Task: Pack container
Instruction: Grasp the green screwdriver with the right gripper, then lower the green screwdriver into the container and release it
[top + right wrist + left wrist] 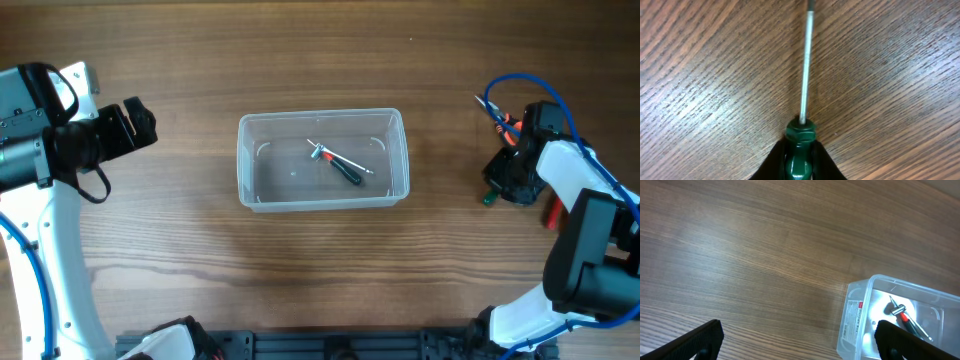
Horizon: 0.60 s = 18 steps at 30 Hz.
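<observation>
My right gripper lifts next, swings toward the clear plastic container and lowers inside it beside the black-handled screwdriver, where the container's bottom is still bare.
The clear plastic container [322, 160] stands at the table's middle and holds a black-handled screwdriver with a red collar [343, 166]. It also shows in the left wrist view [860, 310], at the lower right. My left gripper [800, 342] is open and empty, at the far left of the table [135, 125], left of the container. My right gripper [800, 162] is shut on a green-handled screwdriver [800, 137] whose metal shaft points away over the wood. In the overhead view it sits at the far right [505, 185], with the green handle end [489, 198] showing.
An orange-handled tool [506, 125] lies just beyond the right gripper, and a red item [550, 212] lies beside the right arm. Blue cables loop over the right arm. Bare wooden table [200, 270] surrounds the container.
</observation>
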{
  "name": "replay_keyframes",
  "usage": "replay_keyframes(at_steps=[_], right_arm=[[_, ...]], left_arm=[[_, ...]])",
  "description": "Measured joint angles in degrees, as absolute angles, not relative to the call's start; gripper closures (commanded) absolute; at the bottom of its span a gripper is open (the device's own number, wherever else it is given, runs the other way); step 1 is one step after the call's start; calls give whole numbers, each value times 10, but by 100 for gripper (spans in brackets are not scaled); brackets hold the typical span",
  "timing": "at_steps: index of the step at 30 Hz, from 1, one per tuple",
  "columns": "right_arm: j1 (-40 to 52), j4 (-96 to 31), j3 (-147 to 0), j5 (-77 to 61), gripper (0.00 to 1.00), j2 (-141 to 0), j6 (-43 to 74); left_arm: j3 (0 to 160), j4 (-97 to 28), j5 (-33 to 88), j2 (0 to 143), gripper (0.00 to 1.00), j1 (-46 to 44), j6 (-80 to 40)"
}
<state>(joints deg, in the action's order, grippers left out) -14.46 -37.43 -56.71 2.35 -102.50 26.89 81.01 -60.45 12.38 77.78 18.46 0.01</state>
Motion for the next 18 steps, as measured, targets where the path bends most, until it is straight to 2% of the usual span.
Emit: replay_keyframes(at_steps=[1,2,13,18], right_arm=[[-145,-374,-567,21,95,-1025,269],[-145,-374,-567,20,96,-1025,269],[-145,-376,-568,13,96,-1024,264],[-138,-434,-580,-15,96,-981,237]], left_arm=[[810,-604,124,778,0,185,0],[810,-605,124,778,0,185,1],[810,-605,124,778,0,185,2],[810,-606,124,778,0,185,2]])
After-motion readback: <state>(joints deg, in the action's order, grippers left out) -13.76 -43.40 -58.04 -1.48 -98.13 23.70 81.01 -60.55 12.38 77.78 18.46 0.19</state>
